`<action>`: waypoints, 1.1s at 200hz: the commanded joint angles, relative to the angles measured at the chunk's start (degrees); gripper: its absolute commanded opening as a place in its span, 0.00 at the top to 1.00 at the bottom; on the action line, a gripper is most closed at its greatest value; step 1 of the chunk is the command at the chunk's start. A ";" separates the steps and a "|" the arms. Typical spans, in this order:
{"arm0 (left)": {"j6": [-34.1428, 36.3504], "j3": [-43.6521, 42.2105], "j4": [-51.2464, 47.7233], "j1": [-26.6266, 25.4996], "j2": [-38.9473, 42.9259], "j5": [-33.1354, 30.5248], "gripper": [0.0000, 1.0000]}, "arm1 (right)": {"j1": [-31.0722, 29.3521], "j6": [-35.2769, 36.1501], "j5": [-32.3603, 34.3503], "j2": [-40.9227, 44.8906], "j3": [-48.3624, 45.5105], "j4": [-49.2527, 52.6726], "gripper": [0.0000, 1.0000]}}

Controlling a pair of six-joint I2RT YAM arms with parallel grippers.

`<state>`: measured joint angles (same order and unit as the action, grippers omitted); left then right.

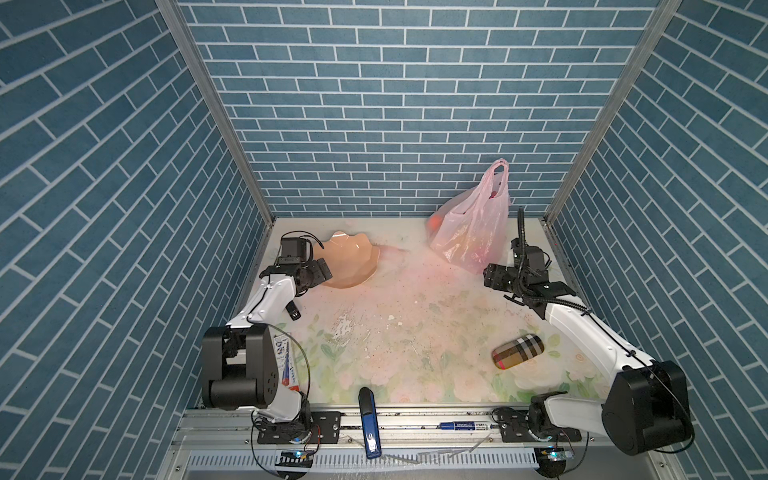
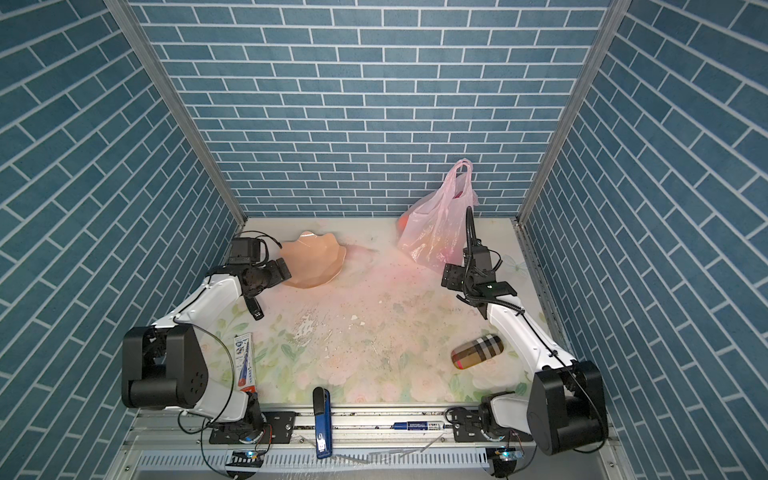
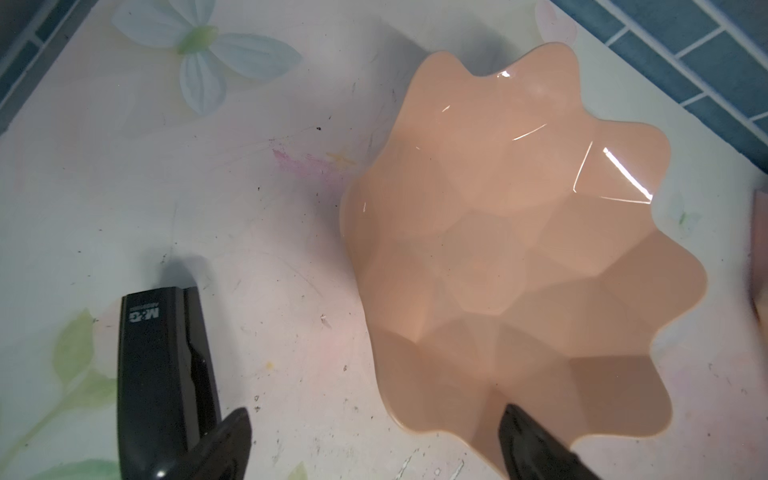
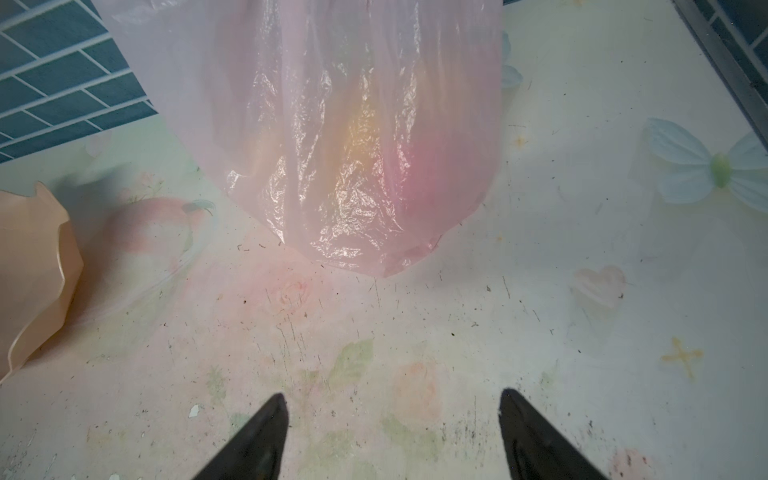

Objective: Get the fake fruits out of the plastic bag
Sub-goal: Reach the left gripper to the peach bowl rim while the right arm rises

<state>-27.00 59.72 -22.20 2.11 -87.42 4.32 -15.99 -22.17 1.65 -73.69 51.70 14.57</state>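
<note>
Next, the left gripper lowers with a turn onto the plate's rim facing the black stapler, since that rim lies below, slanting across its open fingers.
The pink translucent plastic bag (image 1: 473, 224) (image 2: 438, 228) stands upright at the back right, one loop handle pointing up. The fake fruits show only as colour through the film: an orange ball (image 1: 435, 223) (image 2: 402, 222) bulges at its left side, and yellow and red patches (image 4: 361, 124) glow in the right wrist view. My right gripper (image 1: 494, 276) (image 2: 453, 276) (image 4: 392, 407) hovers just in front of the bag (image 4: 353, 145), open and empty. My left gripper (image 1: 320, 272) (image 2: 276, 272) (image 3: 376, 415) is open at the plate's near rim, holding nothing.
A peach scalloped plate (image 1: 353, 262) (image 2: 316, 259) (image 3: 519, 249) (image 4: 33, 270) lies back left. A small black stapler (image 3: 162, 374) (image 1: 293, 311) sits beside the left gripper. A plaid case (image 1: 518, 351), toothpaste box (image 1: 284, 361), blue stapler (image 1: 369, 419) and marker (image 1: 463, 424) lie nearer the front.
</note>
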 commanded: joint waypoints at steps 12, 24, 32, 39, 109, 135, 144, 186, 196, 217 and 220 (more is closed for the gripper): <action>-1.64 2.30 4.66 0.97 -4.63 5.21 0.25 | -0.84 1.48 -0.04 -0.59 3.44 -0.26 0.21; -2.23 2.78 5.75 0.96 -6.88 6.81 0.30 | -1.05 1.51 0.48 -0.41 3.41 -0.26 0.21; -2.54 3.07 6.45 0.96 -8.27 7.91 0.31 | -1.02 1.52 0.78 -0.24 3.38 -0.27 0.21; -2.80 3.27 7.24 0.96 -9.49 8.99 0.31 | -1.12 1.52 1.01 -0.06 3.27 -0.24 0.21; -5.44 3.96 12.76 0.97 -18.36 14.98 0.45 | -1.24 1.61 2.21 0.67 3.14 0.09 0.22; -7.05 2.94 15.46 0.92 -19.04 16.66 0.67 | -1.24 1.52 2.26 0.57 2.98 0.04 0.23; -7.36 2.46 15.71 0.89 -18.77 16.96 0.74 | -1.24 1.52 2.46 0.77 2.77 0.05 0.23; -6.87 0.98 14.76 0.60 -16.87 20.90 0.98 | -1.24 1.67 2.66 2.11 2.13 -0.22 0.23; -6.74 0.34 14.35 -0.01 -16.10 21.63 1.00 | -1.24 1.69 2.65 2.45 2.02 -0.23 0.23; -6.31 -0.95 12.09 -2.96 -14.03 21.95 1.00 | -1.24 1.85 3.04 3.43 1.91 0.15 0.23; -6.26 -1.07 11.87 -3.85 -13.75 22.03 1.00 | -1.24 1.87 3.17 3.54 1.91 0.19 0.23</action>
<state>-34.46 60.71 -5.98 1.85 -103.53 25.08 -16.88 -22.00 3.29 -72.40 52.12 14.57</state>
